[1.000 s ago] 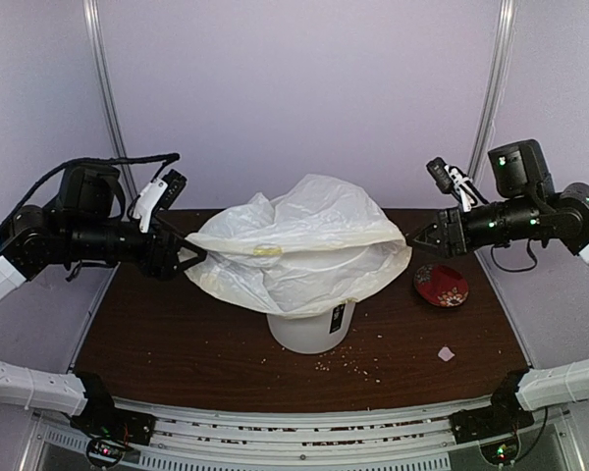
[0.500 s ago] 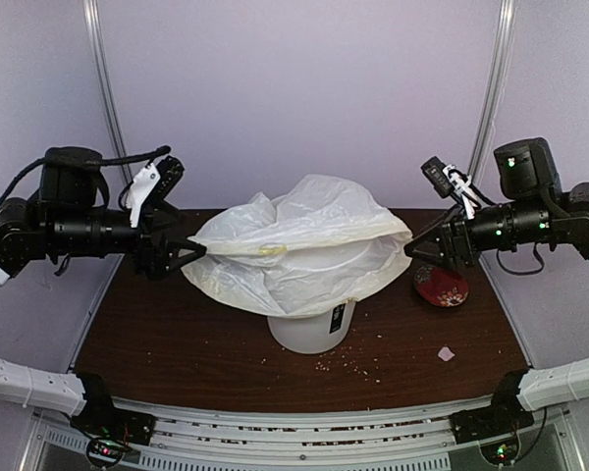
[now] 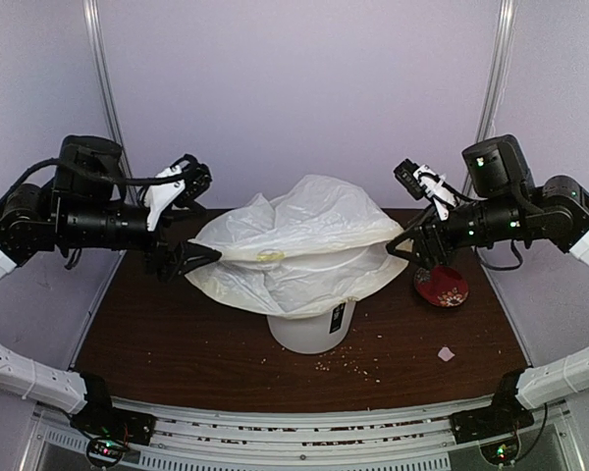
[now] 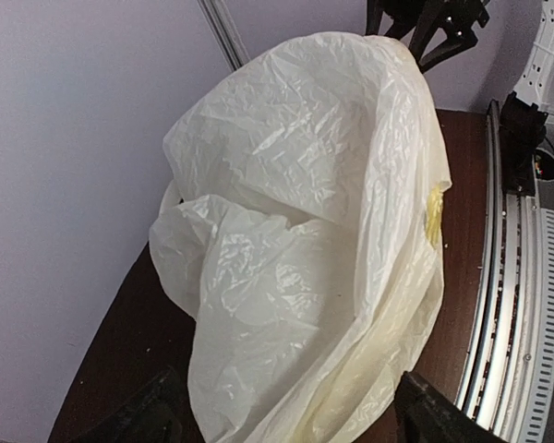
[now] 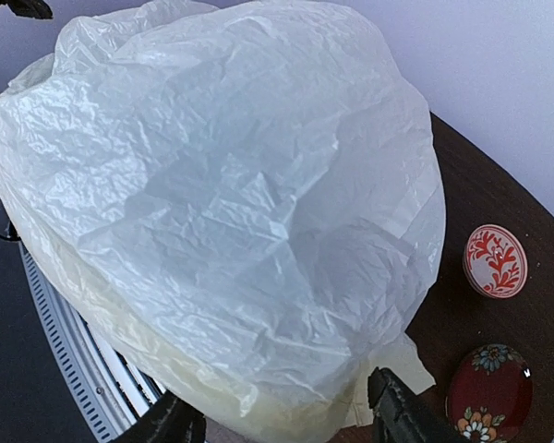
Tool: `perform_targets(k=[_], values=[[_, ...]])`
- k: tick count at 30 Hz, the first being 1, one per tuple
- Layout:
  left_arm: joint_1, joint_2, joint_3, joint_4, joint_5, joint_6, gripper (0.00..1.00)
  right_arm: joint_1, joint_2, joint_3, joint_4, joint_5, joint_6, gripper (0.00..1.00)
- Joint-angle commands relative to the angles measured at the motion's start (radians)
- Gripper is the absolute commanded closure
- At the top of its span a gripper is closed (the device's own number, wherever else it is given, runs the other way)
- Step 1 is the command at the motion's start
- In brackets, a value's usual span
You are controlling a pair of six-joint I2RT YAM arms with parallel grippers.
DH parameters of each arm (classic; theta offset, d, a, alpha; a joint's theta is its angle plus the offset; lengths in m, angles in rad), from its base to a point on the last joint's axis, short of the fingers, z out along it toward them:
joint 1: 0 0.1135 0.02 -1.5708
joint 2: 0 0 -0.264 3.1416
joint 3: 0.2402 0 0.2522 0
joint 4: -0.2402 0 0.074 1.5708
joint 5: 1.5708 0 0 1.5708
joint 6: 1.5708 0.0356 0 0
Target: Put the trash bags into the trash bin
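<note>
My left gripper will next slide toward the bin [image 3: 309, 329] and onto the bag's side edge [image 3: 228, 259], which is to the gripper's right in the top view, because its open fingers straddle it.
The trash bag [image 3: 304, 245], thin, crinkly and translucent white with a cream tint, lies spread and puffed over the top of the white trash bin [image 3: 309, 329], hiding the rim. The bin's black label [image 3: 338, 315] faces the front. My left gripper [image 3: 198, 257] is open at the bag's left edge; in the left wrist view its fingers straddle the bag [image 4: 295, 231], gripper [image 4: 286, 420]. My right gripper [image 3: 404, 250] is open at the bag's right edge; in the right wrist view its fingers straddle the bag [image 5: 222, 185], gripper [image 5: 282, 415].
A dark red bowl [image 3: 441, 286] sits on the brown table right of the bin, under my right arm; it shows in the right wrist view [image 5: 487, 395] next to a white red-patterned bowl [image 5: 496, 260]. A white paper scrap [image 3: 446, 353] and crumbs [image 3: 353, 365] lie near the front.
Both grippers have stayed open at the bag's edges. The right arm has moved left toward the bag. The bag has hardly shifted.
</note>
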Motion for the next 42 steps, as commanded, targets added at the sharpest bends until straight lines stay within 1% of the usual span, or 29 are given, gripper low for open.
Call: perform_targets(k=[1,4,8,10,12,14,16,18,20,23,27,29,31,34,38,42], values=[[-0.018,-0.039,0.032,-0.039,-0.005,0.036,0.18,0.015,-0.001,0.004,0.061,0.044,-0.006,0.41],[-0.036,-0.045,-0.007,-0.031,-0.019,0.064,0.18,0.016,0.034,0.028,0.089,0.036,0.019,0.45],[-0.053,-0.022,-0.024,0.027,-0.056,0.11,0.19,0.016,0.045,0.032,0.112,0.026,0.032,0.49],[-0.088,0.001,-0.019,0.044,-0.084,0.135,0.18,0.015,0.043,0.032,0.108,0.026,0.032,0.5],[-0.14,0.03,-0.005,0.044,-0.155,0.163,0.2,0.015,0.044,0.036,0.101,0.026,0.033,0.51],[-0.178,0.048,-0.01,0.046,-0.227,0.195,0.24,0.015,0.041,0.035,0.101,0.027,0.036,0.52],[-0.188,0.044,-0.03,0.078,-0.274,0.214,0.3,0.016,0.04,0.034,0.104,0.028,0.039,0.54],[-0.188,0.029,-0.047,0.126,-0.292,0.226,0.38,0.015,0.041,0.037,0.105,0.029,0.043,0.57],[-0.188,0.022,-0.049,0.156,-0.296,0.226,0.47,0.015,0.043,0.043,0.103,0.029,0.047,0.63],[-0.188,0.037,-0.046,0.151,-0.291,0.229,0.58,0.015,0.042,0.046,0.105,0.032,0.048,0.7],[-0.188,0.067,-0.033,0.158,-0.289,0.21,0.82,0.015,0.051,0.058,0.106,0.032,0.043,0.81],[-0.186,0.074,-0.025,0.182,-0.301,0.187,0.89,0.015,0.056,0.066,0.11,0.032,0.037,0.88],[-0.168,0.07,-0.037,0.247,-0.289,0.158,0.94,0.014,0.064,0.068,0.116,0.033,0.033,0.93],[-0.098,0.078,-0.045,0.318,-0.2,0.085,0.99,-0.002,0.095,0.087,0.119,0.023,0.021,0.97],[0.013,0.115,-0.049,0.394,-0.088,0.019,1.0,-0.052,0.136,0.129,0.154,0.015,0.033,1.0],[0.157,0.17,-0.085,0.517,0.052,-0.062,1.0,-0.148,0.181,0.134,0.22,-0.017,0.108,1.0]])
